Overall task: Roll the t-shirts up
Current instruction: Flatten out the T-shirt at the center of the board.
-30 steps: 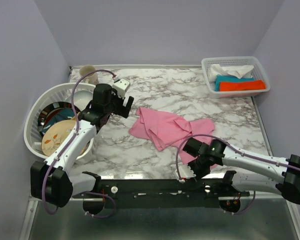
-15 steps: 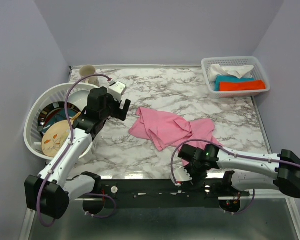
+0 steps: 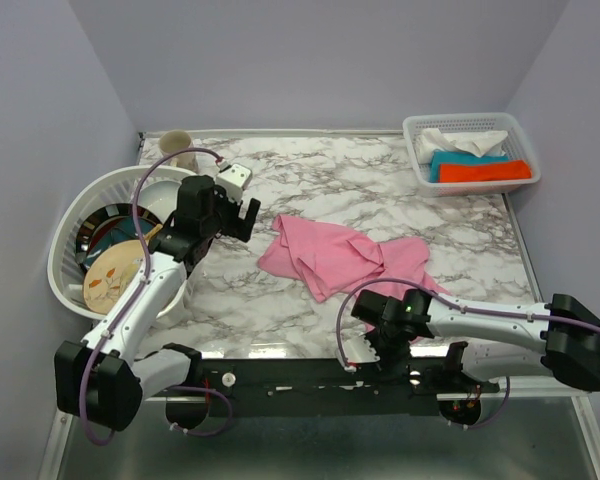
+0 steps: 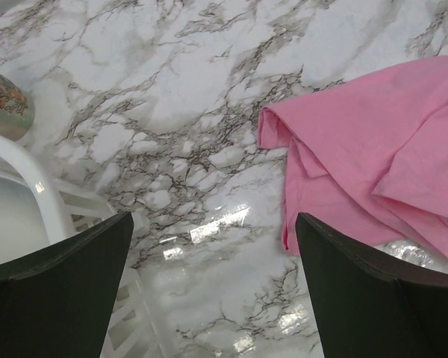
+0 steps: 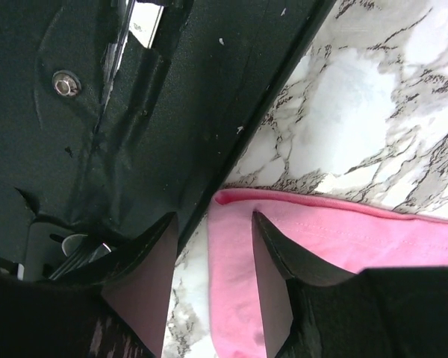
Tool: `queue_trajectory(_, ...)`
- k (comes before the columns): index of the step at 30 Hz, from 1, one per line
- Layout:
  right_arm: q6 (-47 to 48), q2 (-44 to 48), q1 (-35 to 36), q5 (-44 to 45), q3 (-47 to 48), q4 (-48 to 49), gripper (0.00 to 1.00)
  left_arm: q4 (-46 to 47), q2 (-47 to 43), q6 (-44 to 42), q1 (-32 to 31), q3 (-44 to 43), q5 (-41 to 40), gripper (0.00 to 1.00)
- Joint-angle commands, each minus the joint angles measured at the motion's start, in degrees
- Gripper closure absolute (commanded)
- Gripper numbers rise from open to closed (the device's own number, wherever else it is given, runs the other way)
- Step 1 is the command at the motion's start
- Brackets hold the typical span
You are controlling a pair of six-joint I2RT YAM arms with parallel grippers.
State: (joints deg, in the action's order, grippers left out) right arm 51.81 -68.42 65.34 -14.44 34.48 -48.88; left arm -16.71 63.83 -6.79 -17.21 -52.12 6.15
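Observation:
The t-shirt's near corner point(image 5: 224, 206) is between the open fingers of my right gripper, so my right gripper needs to stay low beside the black bar and close its fingers on that corner next.
The pink t-shirt point(image 3: 330, 255) lies crumpled in the middle of the marble table. My left gripper point(image 3: 242, 218) hovers just left of it, open and empty. In the left wrist view its fingers point(image 4: 60, 287) stand wide apart over bare marble, with the shirt's left edge point(image 4: 373, 149) at the right. My right gripper point(image 3: 377, 338) is low at the table's near edge, on the shirt's near corner. In the right wrist view point(image 5: 213, 253) the jaws are apart, with the shirt's hem point(image 5: 343, 231) lying between them.
A white dish rack point(image 3: 68, 215) with plates and bowls stands at the left, also in the left wrist view point(image 4: 30, 186). A beige cup point(image 3: 175, 145) is behind it. A white basket point(image 3: 418, 172) of folded cloths sits back right. The black mounting rail point(image 3: 310, 378) runs along the near edge.
My right gripper has moved left and toward the near edge, down onto the shirt's near corner. My left gripper has shifted slightly left. The shirt has not visibly moved.

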Motion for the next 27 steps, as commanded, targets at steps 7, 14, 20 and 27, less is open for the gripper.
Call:
queue_trajectory(7,-5.93,-1.71,1.28,-1.73,-1.08,7.4,0.62,1.07,4.37,3.62,0.34,-2.37,1.67,0.01)
queue_trajectory(14,-6.37,-0.93,-1.26,2.56,0.85,3.02,0.91,1.16,9.02,3.45,0.34,-4.3,3.25,0.01)
queue_trajectory(20,-6.89,3.9,-10.93,9.33,14.45,-12.63,0.99,1.06,10.44,-0.5,0.34,-4.66,4.66,0.01)
queue_trajectory(27,-14.63,4.61,-24.27,19.43,33.54,-11.53,0.99,-6.11,9.47,-4.36,0.25,-7.02,13.61,0.01)
